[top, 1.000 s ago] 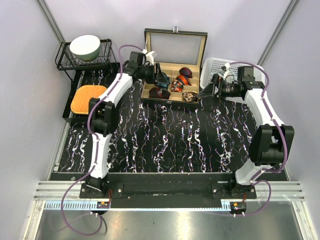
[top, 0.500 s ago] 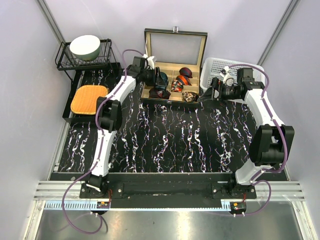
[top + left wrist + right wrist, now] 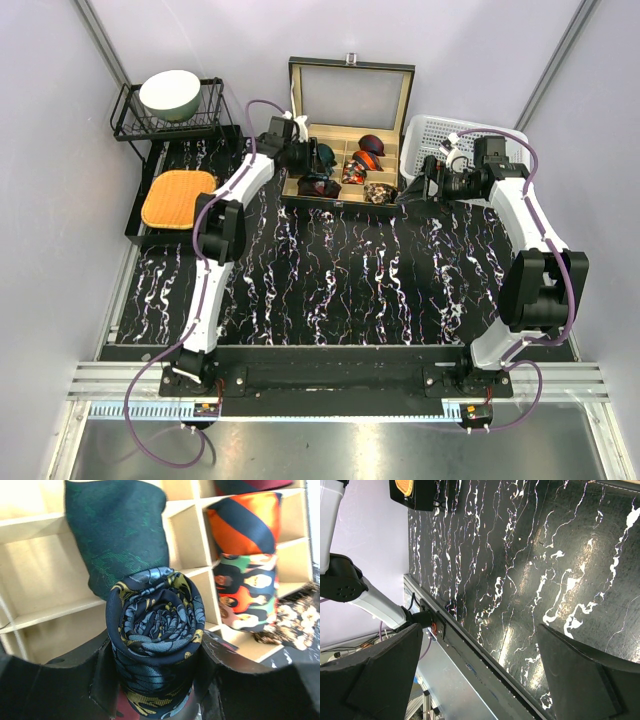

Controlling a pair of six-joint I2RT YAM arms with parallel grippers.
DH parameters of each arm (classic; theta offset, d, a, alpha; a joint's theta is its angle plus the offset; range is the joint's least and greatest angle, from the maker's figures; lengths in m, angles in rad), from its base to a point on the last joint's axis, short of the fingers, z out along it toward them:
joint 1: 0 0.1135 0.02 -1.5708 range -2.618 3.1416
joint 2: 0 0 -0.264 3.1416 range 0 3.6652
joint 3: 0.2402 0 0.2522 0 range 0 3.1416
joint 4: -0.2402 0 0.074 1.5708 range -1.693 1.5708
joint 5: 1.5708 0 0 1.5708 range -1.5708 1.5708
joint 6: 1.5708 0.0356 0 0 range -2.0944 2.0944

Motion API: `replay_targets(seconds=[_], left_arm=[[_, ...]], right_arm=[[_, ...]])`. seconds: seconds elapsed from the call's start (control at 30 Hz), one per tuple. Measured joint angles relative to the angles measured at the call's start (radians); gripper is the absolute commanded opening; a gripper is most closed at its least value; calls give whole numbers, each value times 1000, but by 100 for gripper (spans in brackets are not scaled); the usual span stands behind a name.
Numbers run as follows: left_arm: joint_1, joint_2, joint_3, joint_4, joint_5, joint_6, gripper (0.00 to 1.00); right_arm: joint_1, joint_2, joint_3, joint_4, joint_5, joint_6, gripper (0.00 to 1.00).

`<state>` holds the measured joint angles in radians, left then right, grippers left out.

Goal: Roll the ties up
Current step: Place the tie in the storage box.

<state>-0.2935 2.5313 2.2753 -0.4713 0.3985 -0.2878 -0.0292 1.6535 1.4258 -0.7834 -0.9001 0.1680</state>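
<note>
The left gripper turns square to the empty cell on the green tie's near side next, lowers the navy tie inside and releases it.
My left gripper (image 3: 155, 672) is shut on the rolled navy tie with teal-and-gold pattern (image 3: 155, 630), held coil-end up over the near-left cells of the wooden tie box (image 3: 45, 615). In the top view the left gripper (image 3: 308, 158) is at the box's left side. A coiled green tie (image 3: 117, 530) fills the cell just beyond it, and a red-orange striped tie (image 3: 245, 520) lies further right. My right gripper (image 3: 425, 182) is open and empty, hovering right of the box (image 3: 392, 207).
A white basket (image 3: 432, 130) stands behind the right gripper. A wire rack with a green bowl (image 3: 170, 93) and an orange pad (image 3: 175, 195) are at the left. The box lid (image 3: 350, 92) stands open at the back.
My left gripper has moved slightly to the front over the box's left cells with the rolled navy tie. The right gripper has stayed almost still.
</note>
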Motion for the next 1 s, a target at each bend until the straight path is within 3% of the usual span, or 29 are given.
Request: replay_targets(seconds=[0.47, 0.63, 0.93, 0.97, 1.0], left_arm=[[-51, 37, 78, -121, -286, 74, 0], [-85, 87, 183, -202, -406, 121, 2], [-94, 120, 247, -256, -455, 139, 36], [-93, 120, 247, -256, -452, 139, 47], [-92, 120, 247, -256, -449, 139, 52]], right_arm=[[0, 0, 0, 0, 0, 0, 100], [0, 0, 0, 0, 0, 0, 100], [0, 1, 2, -1, 0, 0, 100], [0, 2, 4, -1, 0, 0, 100], [0, 3, 6, 0, 0, 0, 100]])
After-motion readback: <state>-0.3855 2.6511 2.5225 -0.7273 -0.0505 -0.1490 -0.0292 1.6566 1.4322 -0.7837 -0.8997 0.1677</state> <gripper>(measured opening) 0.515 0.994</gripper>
